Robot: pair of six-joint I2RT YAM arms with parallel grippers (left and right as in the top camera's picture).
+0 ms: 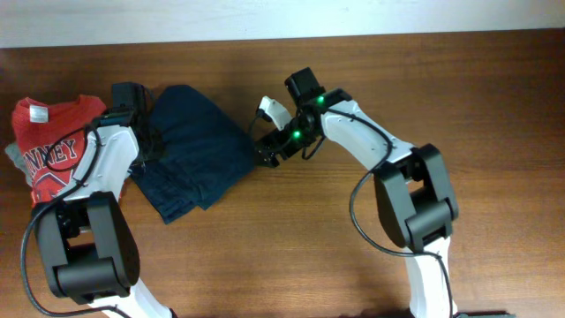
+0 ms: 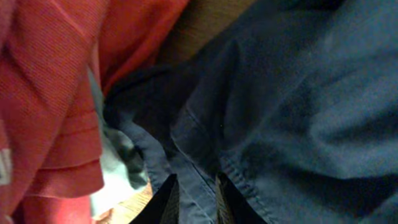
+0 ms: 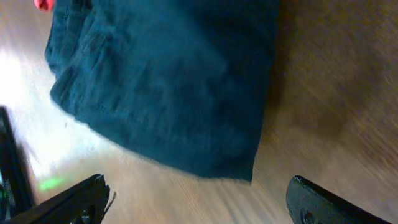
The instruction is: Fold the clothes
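Observation:
The spread fingertips are short of the cloth, so next my right gripper needs to slide onto the navy garment's corner (image 1: 249, 160) (image 3: 235, 163), which lies to its left in the overhead view.
The clothes (image 1: 199, 141) are a dark navy garment, folded over and lying at the left middle of the table. My left gripper (image 1: 148, 146) is at its left edge. In the left wrist view its fingers (image 2: 193, 200) are nearly together with the hemmed navy fabric (image 2: 298, 112) between them. My right gripper (image 1: 267, 155) is at the garment's right corner. In the right wrist view its fingers (image 3: 199, 199) are spread wide and empty over bare wood, just short of the navy corner (image 3: 174, 81).
A red T-shirt with white lettering (image 1: 53, 150) lies at the far left, touching the navy garment, and shows in the left wrist view (image 2: 50, 93). A grey garment (image 1: 12, 155) peeks from under it. The wooden table (image 1: 441, 71) extends right.

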